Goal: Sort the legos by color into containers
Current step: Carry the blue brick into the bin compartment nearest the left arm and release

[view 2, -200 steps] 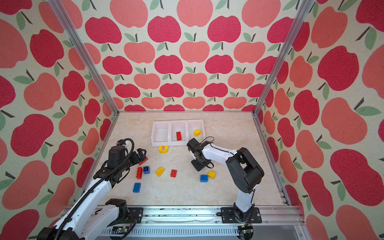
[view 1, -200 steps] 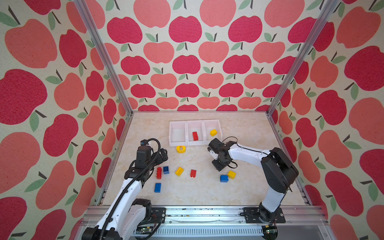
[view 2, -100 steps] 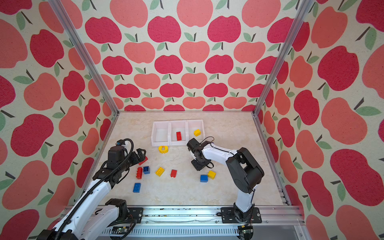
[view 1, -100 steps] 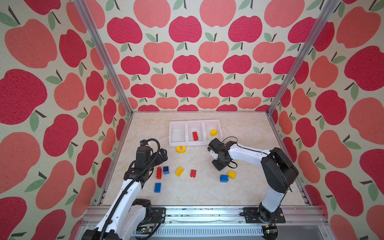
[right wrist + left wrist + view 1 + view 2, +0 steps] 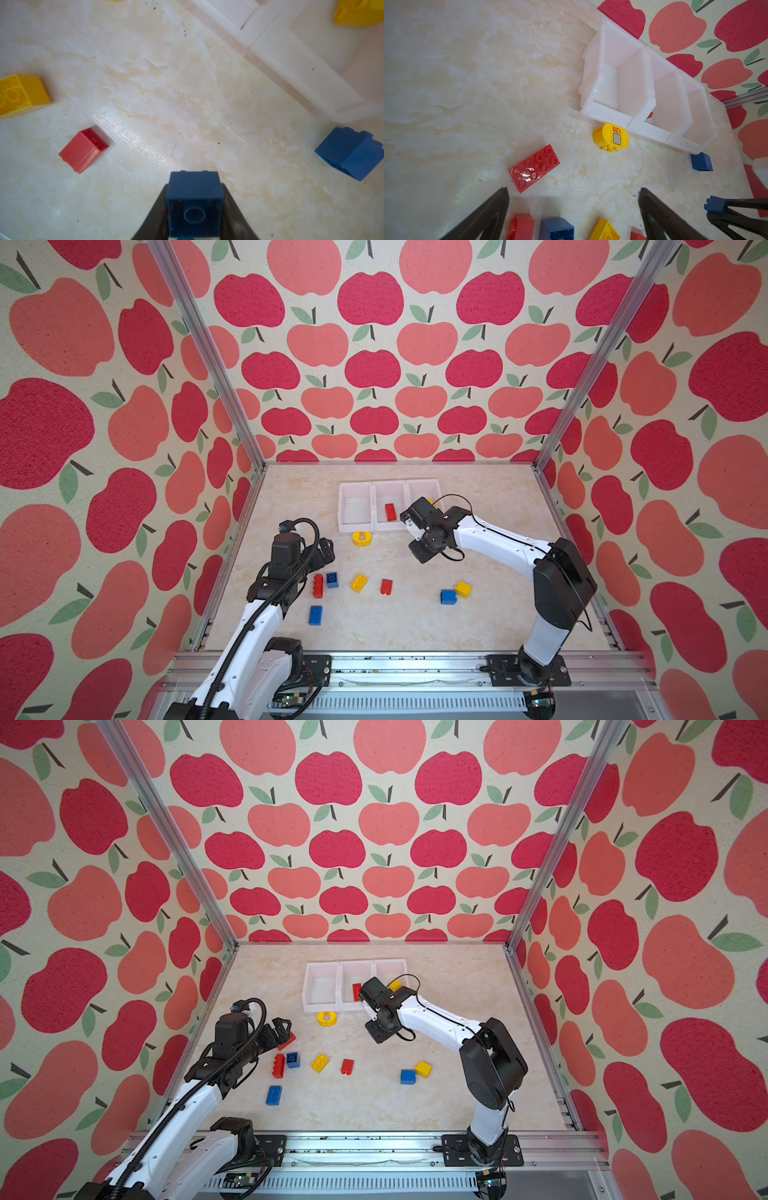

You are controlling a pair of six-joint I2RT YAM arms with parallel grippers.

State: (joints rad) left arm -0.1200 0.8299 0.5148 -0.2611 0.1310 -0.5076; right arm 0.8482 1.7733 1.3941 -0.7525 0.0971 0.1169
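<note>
I will move my right gripper outward over the empty bin (image 5: 356, 509) and let go of the blue brick there, because the other bins hold red and yellow.
My right gripper (image 5: 195, 187) is shut on a small blue brick (image 5: 194, 199) and hangs just in front of the containers (image 5: 357, 527), as both top views show (image 5: 420, 552). The three joined white bins hold a red brick (image 5: 390, 512) in the middle one and a yellow brick (image 5: 359, 14) in the right one. My left gripper (image 5: 574, 193) stands open at the left, above a red brick (image 5: 534, 168). Loose legos lie in front: red (image 5: 318, 585), blue (image 5: 331, 579), yellow (image 5: 359, 583), red (image 5: 386, 586), blue (image 5: 447, 597), yellow (image 5: 463, 589), blue (image 5: 316, 615).
A rounded yellow piece marked 120 (image 5: 362, 538) sits against the bins' front rim. Another blue brick (image 5: 351, 153) lies by the bins' corner, under my right arm. Apple-patterned walls close in three sides, and a metal rail (image 5: 415, 664) runs along the front.
My right gripper's jaws have closed on the blue brick and it has shifted a little toward the bins. The left arm has not moved.
</note>
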